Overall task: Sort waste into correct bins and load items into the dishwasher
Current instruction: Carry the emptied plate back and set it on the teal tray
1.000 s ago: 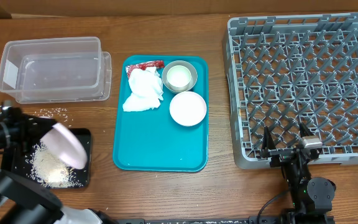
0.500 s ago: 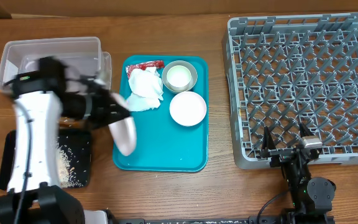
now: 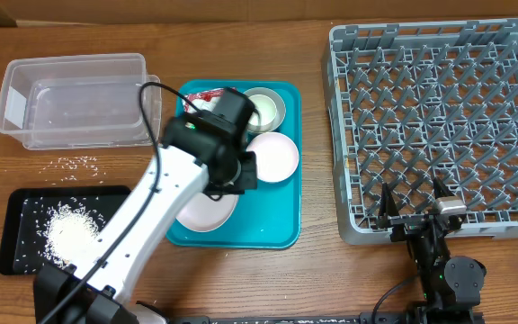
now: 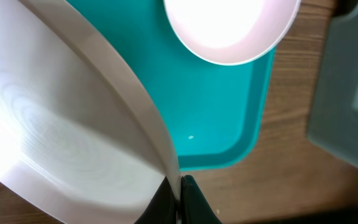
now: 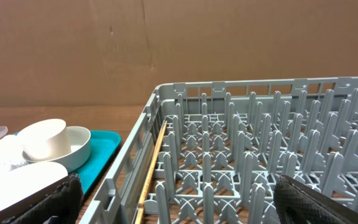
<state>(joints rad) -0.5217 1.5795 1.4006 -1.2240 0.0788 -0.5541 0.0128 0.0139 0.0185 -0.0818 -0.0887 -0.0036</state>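
Observation:
The plate [image 3: 203, 211] should go down onto the near part of the teal tray [image 3: 272, 220], where my left gripper should release the plate's rim, since that part of the tray is below the gripper.
My left gripper [image 3: 227, 186] is shut on the rim of the large white plate [image 3: 203, 211] and holds it over the near left part of the teal tray [image 3: 272, 220]. In the left wrist view the jaws [image 4: 179, 196] pinch the plate's edge [image 4: 61, 124], with the small white bowl [image 4: 229, 28] beyond. The small white bowl [image 3: 274, 157] and the grey bowl [image 3: 280, 115] with the white cup [image 3: 259, 110] sit on the tray. The red wrapper [image 3: 207, 94] shows; the napkins are mostly hidden by my arm. Rice [image 3: 68, 236] lies piled on the black tray [image 3: 25, 207]. My right gripper [image 3: 414, 212] is open at the dish rack's [image 3: 439, 108] front edge.
The clear tub [image 3: 75, 99] stands at the back left, with loose rice grains [image 3: 77, 162] on the table in front of it. The right wrist view shows the rack [image 5: 260, 155], the grey bowl [image 5: 78, 146] and the cup [image 5: 42, 137].
My left arm has swung right with the plate, from above the black tray to above the teal tray. A pile of rice now lies on the black tray. The right arm has not moved.

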